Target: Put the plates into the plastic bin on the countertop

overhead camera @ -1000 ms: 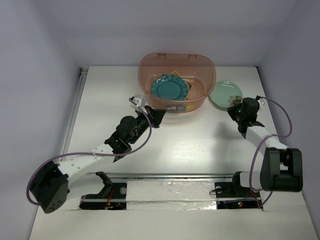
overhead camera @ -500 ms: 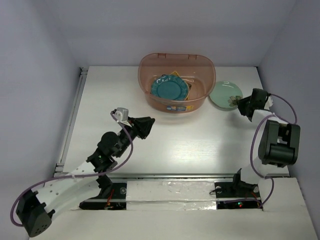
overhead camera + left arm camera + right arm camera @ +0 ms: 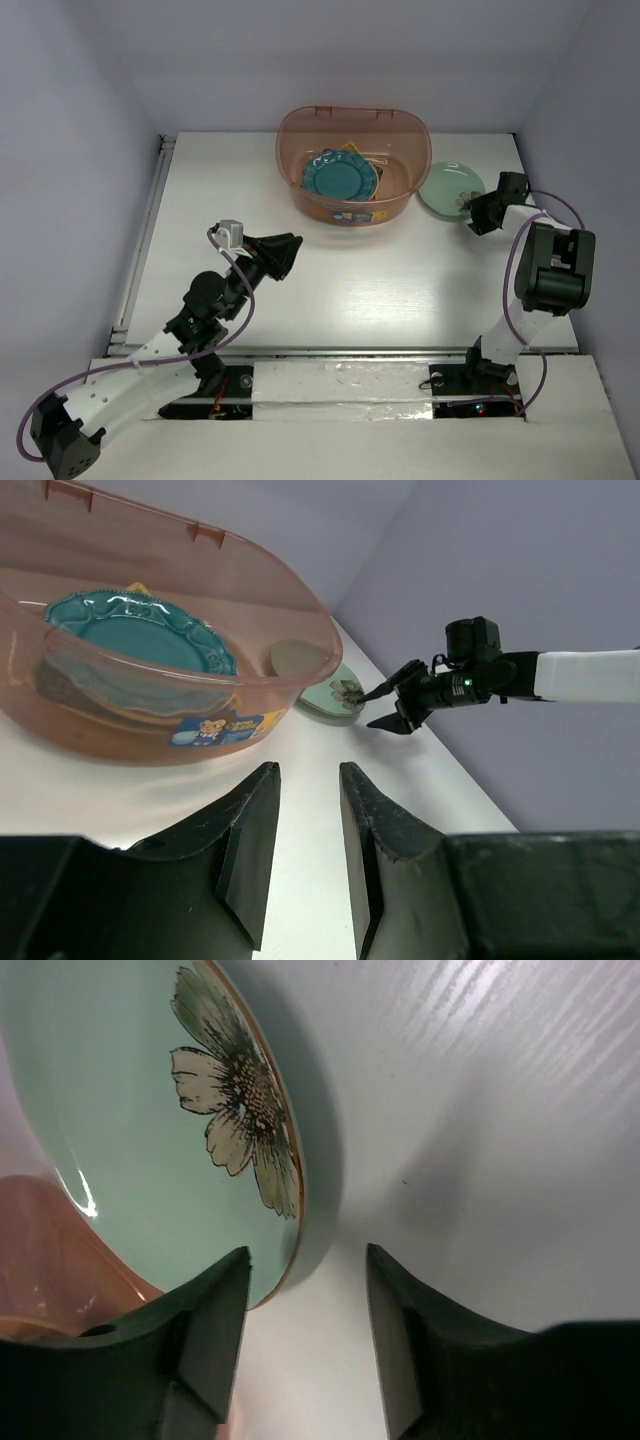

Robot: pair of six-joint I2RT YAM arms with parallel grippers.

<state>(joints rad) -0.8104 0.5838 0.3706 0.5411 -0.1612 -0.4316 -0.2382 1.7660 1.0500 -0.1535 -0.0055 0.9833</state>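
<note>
I will next move my right gripper outward and toward the painted flower, to bring both fingers to either side of the pale green plate's rim (image 3: 297,1230). The rim is close to the inner side of one finger.
The pinkish plastic bin (image 3: 300,120) stands at the back of the white countertop (image 3: 400,280). A teal scalloped plate (image 3: 340,180) lies on top of other plates inside it, also seen in the left wrist view (image 3: 135,630). A pale green plate (image 3: 450,187) with a painted flower lies on the countertop just right of the bin. My right gripper (image 3: 474,212) is open at that plate's near right rim (image 3: 130,1110); the rim sits just inside the left finger (image 3: 215,1310), and I cannot tell whether they touch. My left gripper (image 3: 292,244) is open and empty, in front of the bin (image 3: 120,720).
Grey walls close in the table on three sides, the right wall close behind my right arm. A rail (image 3: 150,220) runs along the left table edge. The arm bases and cables sit on a strip (image 3: 340,385) at the near edge.
My left arm has drawn back from the bin's front wall toward the near left and its jaws have opened. My right gripper has swung round to the green plate's rim and opened.
</note>
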